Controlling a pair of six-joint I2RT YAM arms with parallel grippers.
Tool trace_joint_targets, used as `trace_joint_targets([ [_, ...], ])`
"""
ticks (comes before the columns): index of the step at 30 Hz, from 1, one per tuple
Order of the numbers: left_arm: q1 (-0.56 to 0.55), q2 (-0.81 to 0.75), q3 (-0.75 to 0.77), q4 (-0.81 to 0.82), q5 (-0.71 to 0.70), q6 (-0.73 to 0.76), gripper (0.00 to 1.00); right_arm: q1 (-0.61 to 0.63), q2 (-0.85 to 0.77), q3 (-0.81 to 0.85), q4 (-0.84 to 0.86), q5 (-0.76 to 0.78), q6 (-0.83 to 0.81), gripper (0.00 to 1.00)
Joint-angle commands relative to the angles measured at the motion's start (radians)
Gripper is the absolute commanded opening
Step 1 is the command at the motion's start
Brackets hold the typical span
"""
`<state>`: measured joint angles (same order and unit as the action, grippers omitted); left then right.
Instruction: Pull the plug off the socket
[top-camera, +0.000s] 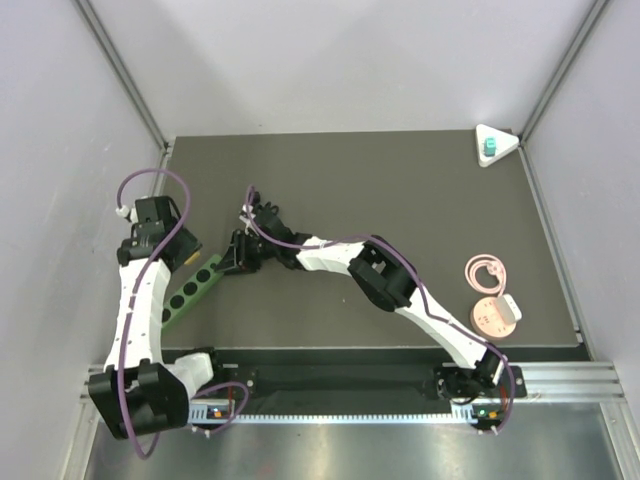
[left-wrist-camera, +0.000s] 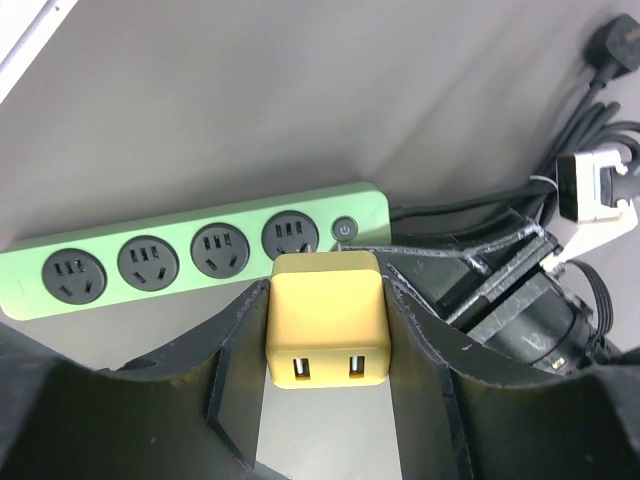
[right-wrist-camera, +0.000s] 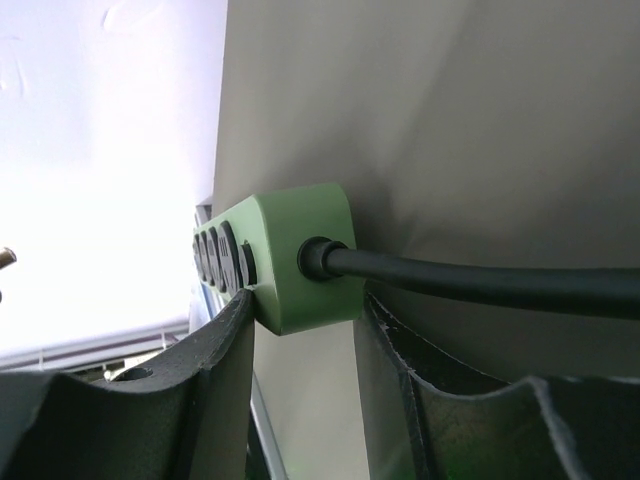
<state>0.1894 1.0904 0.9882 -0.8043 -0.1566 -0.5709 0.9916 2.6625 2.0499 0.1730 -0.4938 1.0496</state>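
My left gripper moves to the right in the top view past the black cables next, lowers the charger (left-wrist-camera: 325, 315) and releases it, since the mat there is bare.
The teal plug (top-camera: 489, 148) sits on the white triangular socket (top-camera: 500, 138) at the far right corner of the mat, far from both grippers. My left gripper (top-camera: 185, 250) (left-wrist-camera: 325, 330) is shut on a yellow cube charger (left-wrist-camera: 325, 315) with two USB ports. It holds the charger just in front of a green power strip (top-camera: 190, 290) (left-wrist-camera: 190, 255), whose four outlets all show empty. My right gripper (top-camera: 240, 255) (right-wrist-camera: 305, 300) is shut on the cable end of that strip (right-wrist-camera: 300, 250), next to its black cable (right-wrist-camera: 480, 280).
A pink disc (top-camera: 496, 314) with a small white cube (top-camera: 508, 302) and a pink coiled cord (top-camera: 485, 270) lie at the right. A bundle of black cables (left-wrist-camera: 590, 120) with a white tag (left-wrist-camera: 590, 185) lies beside the strip. Grey walls close in the mat.
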Motion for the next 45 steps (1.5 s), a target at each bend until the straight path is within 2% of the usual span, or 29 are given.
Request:
trace_joint_targets([
  [1,0.001,-0.018,-0.033,0.051,0.038,0.029,0.00,0.012,0.103,-0.022,-0.181,0.009,-0.135,0.01],
  [5,0.002,-0.014,-0.028,0.033,0.048,0.054,0.00,0.012,0.050,-0.049,-0.179,-0.014,-0.163,0.15],
  [8,0.002,-0.026,-0.025,0.043,0.040,0.085,0.00,0.013,-0.036,-0.109,-0.236,0.030,-0.204,0.34],
  [9,0.002,-0.027,-0.025,0.051,0.045,0.095,0.00,0.013,-0.088,-0.129,-0.263,0.072,-0.224,0.47],
  [14,0.001,-0.021,-0.036,0.065,0.091,0.103,0.00,0.005,-0.188,-0.194,-0.328,0.138,-0.295,0.66],
  [21,0.002,-0.023,-0.052,0.085,0.138,0.121,0.00,-0.004,-0.255,-0.230,-0.354,0.100,-0.333,0.71],
  [26,0.001,-0.038,-0.065,0.099,0.198,0.146,0.00,-0.004,-0.426,-0.430,-0.276,0.080,-0.385,0.73],
  [29,0.001,-0.023,-0.086,0.119,0.250,0.147,0.00,-0.011,-0.573,-0.559,-0.296,0.122,-0.425,0.73],
  [32,-0.005,0.002,-0.105,0.149,0.389,0.132,0.00,-0.039,-0.723,-0.715,-0.293,0.176,-0.445,0.73],
  [33,-0.008,0.008,-0.114,0.163,0.531,0.140,0.00,-0.050,-0.807,-0.761,-0.284,0.188,-0.448,0.73],
  [34,-0.019,0.008,-0.140,0.225,0.570,0.135,0.00,-0.063,-0.847,-0.852,-0.276,0.193,-0.451,0.73],
  [36,-0.080,0.012,-0.161,0.286,0.598,0.085,0.00,-0.108,-0.956,-0.977,-0.264,0.196,-0.465,0.73],
  [41,-0.281,0.110,-0.134,0.456,0.519,-0.010,0.00,-0.232,-1.174,-1.184,-0.319,0.230,-0.497,0.73],
  [45,-0.453,0.241,-0.039,0.565,0.336,-0.035,0.00,-0.315,-1.390,-1.342,-0.359,0.296,-0.505,0.73],
])
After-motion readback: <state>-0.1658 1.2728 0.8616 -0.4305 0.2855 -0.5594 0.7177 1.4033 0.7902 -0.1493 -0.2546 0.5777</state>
